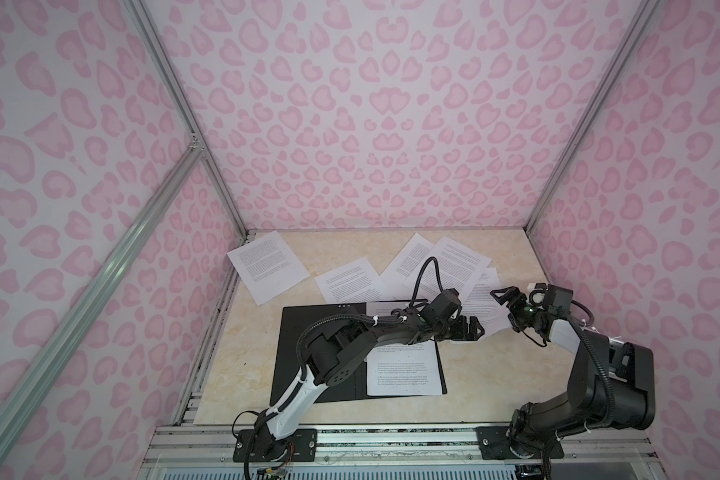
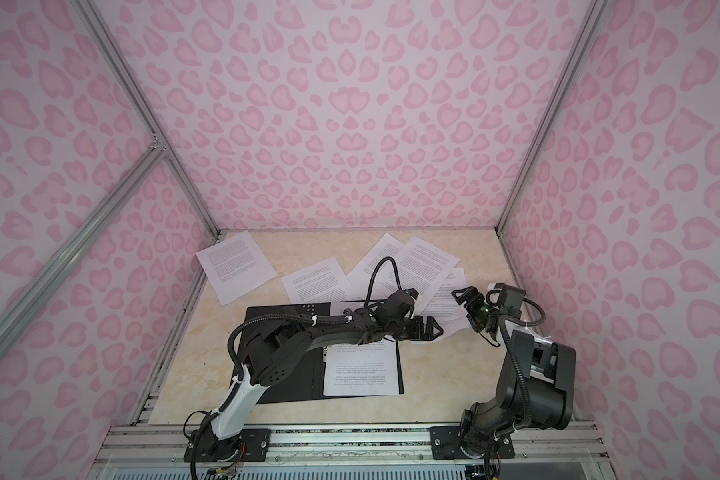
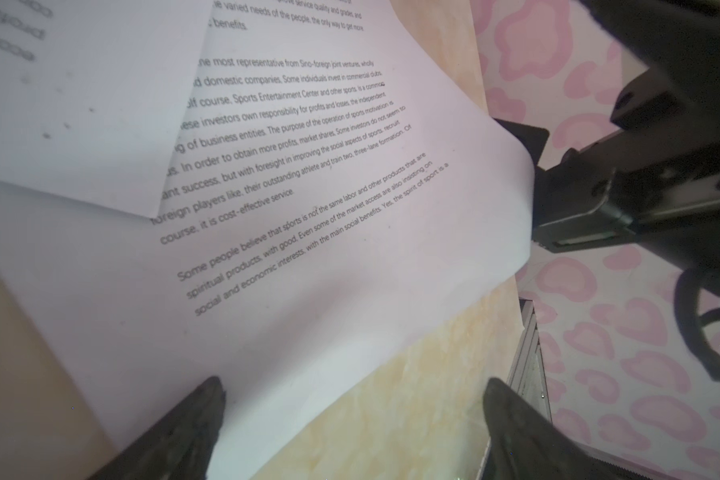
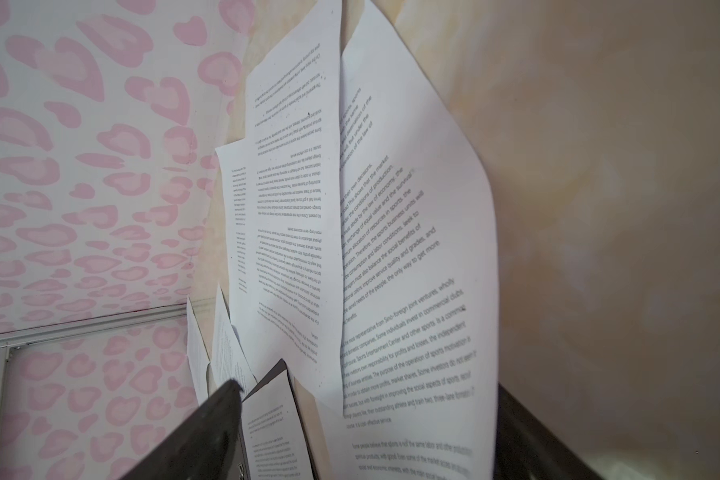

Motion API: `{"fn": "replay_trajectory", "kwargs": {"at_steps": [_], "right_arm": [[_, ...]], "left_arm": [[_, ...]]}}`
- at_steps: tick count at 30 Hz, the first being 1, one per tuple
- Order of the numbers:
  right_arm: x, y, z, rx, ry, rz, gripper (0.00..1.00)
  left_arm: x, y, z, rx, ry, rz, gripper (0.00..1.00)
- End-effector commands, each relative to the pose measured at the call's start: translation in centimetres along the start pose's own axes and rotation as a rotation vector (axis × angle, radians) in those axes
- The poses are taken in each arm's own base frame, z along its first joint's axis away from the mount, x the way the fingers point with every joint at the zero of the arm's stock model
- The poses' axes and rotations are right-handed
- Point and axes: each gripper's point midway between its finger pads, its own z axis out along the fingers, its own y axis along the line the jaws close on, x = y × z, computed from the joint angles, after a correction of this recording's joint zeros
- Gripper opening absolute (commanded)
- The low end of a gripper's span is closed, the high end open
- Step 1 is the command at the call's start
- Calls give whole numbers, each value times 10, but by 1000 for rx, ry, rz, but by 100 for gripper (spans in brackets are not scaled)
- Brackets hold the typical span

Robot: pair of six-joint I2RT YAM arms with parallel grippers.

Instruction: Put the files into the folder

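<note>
The sheet's raised edge [image 1: 507,313] [image 4: 496,352] stands between my right gripper and my left gripper. My right gripper should move slightly away from my left gripper and close its open fingers.
The folder [image 1: 289,332] [image 2: 300,382] lies open on the table, black inside up, with one printed sheet [image 1: 400,374] [image 2: 362,374] on its right half. Several more sheets lie scattered behind it, among them one at the back left [image 1: 267,266] and one in the middle [image 1: 350,278]. My left gripper [image 1: 479,330] [image 2: 437,330] [image 3: 352,386] reaches past the folder's right edge, open and empty, low over the corner of a sheet. My right gripper [image 1: 503,309] [image 2: 464,309] [image 4: 368,390] is open, its jaws wide around the raised, curled edge of that sheet [image 1: 485,307] [image 3: 350,249] [image 4: 433,291].
Overlapping sheets [image 1: 458,257] lie right of the middle at the back. Pink-patterned walls close in the table on three sides, with an aluminium rail [image 1: 208,332] along the left edge. Both arm bases stand on the front rail [image 1: 391,440]. Bare marble table [image 1: 474,374] shows right of the folder.
</note>
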Motion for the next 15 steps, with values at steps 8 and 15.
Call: {"fn": "replay_trajectory", "kwargs": {"at_steps": [8,15], "right_arm": [[9,-34,7,71,58,52,86],[9,-42,12,90,74,58,74]], "left_arm": [[55,66,-1,-229,175,-91,99],[56,73,-6,-252,175,-86,99]]}}
